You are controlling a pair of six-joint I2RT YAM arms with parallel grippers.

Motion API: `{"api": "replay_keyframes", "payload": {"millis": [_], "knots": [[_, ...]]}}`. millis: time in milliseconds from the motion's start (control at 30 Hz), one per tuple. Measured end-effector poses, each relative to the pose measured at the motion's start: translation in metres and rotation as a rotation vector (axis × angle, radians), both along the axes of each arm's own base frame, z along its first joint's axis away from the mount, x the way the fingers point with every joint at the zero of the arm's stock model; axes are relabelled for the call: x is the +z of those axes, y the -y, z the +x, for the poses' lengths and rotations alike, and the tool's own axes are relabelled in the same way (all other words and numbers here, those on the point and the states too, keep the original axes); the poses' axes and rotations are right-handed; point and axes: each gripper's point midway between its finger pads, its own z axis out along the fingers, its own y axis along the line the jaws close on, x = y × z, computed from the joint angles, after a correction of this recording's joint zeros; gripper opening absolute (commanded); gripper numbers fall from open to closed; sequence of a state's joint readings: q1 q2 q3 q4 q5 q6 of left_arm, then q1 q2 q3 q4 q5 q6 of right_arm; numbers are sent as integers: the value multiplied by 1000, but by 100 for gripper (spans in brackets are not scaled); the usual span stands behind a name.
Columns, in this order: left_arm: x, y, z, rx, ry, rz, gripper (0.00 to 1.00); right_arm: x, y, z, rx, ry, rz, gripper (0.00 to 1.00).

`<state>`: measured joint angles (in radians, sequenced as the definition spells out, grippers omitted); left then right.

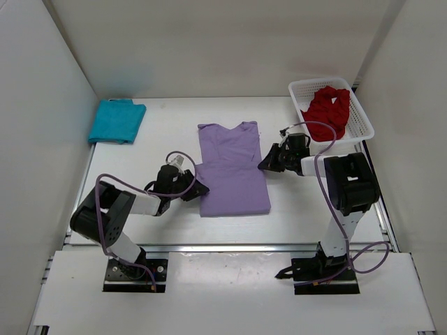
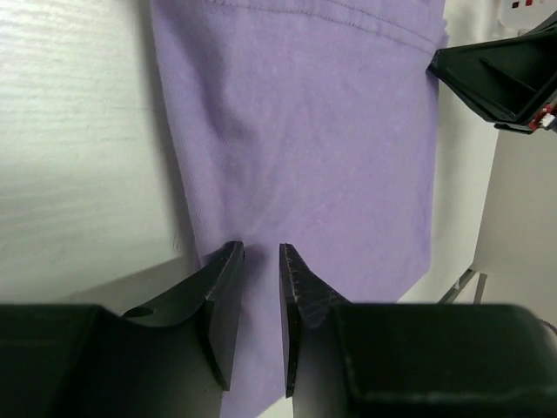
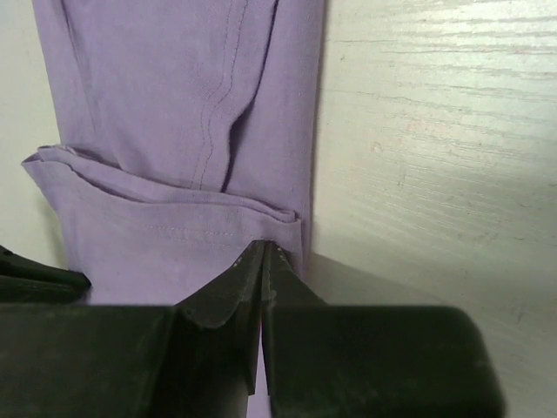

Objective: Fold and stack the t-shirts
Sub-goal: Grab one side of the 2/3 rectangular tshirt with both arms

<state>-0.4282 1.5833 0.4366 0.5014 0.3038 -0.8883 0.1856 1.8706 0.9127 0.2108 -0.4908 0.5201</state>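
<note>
The near corner of the t-shirt's folded edge lies closer to the base than my open fingers, so next my left gripper should move back along the t-shirt's side edge onto that corner.
The lavender t-shirt [image 1: 232,169] lies flat mid-table, neck away from the arms, sleeves folded in. My left gripper [image 1: 199,188] is at its left edge. In the left wrist view its fingers [image 2: 261,252] stand a little apart over the purple cloth [image 2: 305,131], open, nothing pinched. My right gripper [image 1: 265,164] is at the shirt's right edge. Its jaws [image 3: 264,248] are shut, tips pressed against the folded-up bottom hem [image 3: 174,205]. The teal t-shirt [image 1: 116,120] lies folded at the far left. The red t-shirt [image 1: 330,110] is bunched in the basket.
The white mesh basket [image 1: 363,115] stands at the far right corner. White walls enclose the table on three sides. The right gripper's black body [image 2: 500,78] shows across the shirt in the left wrist view.
</note>
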Motion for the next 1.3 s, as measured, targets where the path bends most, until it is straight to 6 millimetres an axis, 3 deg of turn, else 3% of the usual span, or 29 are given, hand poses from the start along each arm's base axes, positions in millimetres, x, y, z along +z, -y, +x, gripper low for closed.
{"api": "replay_keyframes", "payload": {"millis": [67,200,333,433,567,667,700,800,900,1100,1233,1300], "knots": [[4,-2,-3,5,7,-6,39,1,0,-1,-1,-1,2,0],[31,-3,-7,-2,81,-5,43,15,1,-15,-15,14,-4,18],[60,-1,-18,-34,173,26,46,54,0,-42,-29,100,2,36],[58,-8,-34,-47,189,69,49,69,-4,-76,-26,165,13,41],[24,-30,-61,-47,117,150,59,39,8,-131,-31,113,-17,48],[1,-40,-77,-54,58,193,64,8,25,-164,-62,40,-65,51],[2,-39,-77,-58,63,188,67,5,28,-168,-73,45,-59,52],[2,-30,-77,-83,76,182,65,6,28,-170,-75,61,-47,47],[1,-19,-79,-118,74,179,56,4,25,-170,-62,58,-41,37],[-3,-14,-83,-129,61,176,48,2,17,-175,-27,36,-19,36],[-5,-12,-85,-135,51,175,40,0,12,-179,-11,15,-3,27],[-7,-11,-87,-143,47,178,28,-1,9,-181,1,7,2,16]]}}
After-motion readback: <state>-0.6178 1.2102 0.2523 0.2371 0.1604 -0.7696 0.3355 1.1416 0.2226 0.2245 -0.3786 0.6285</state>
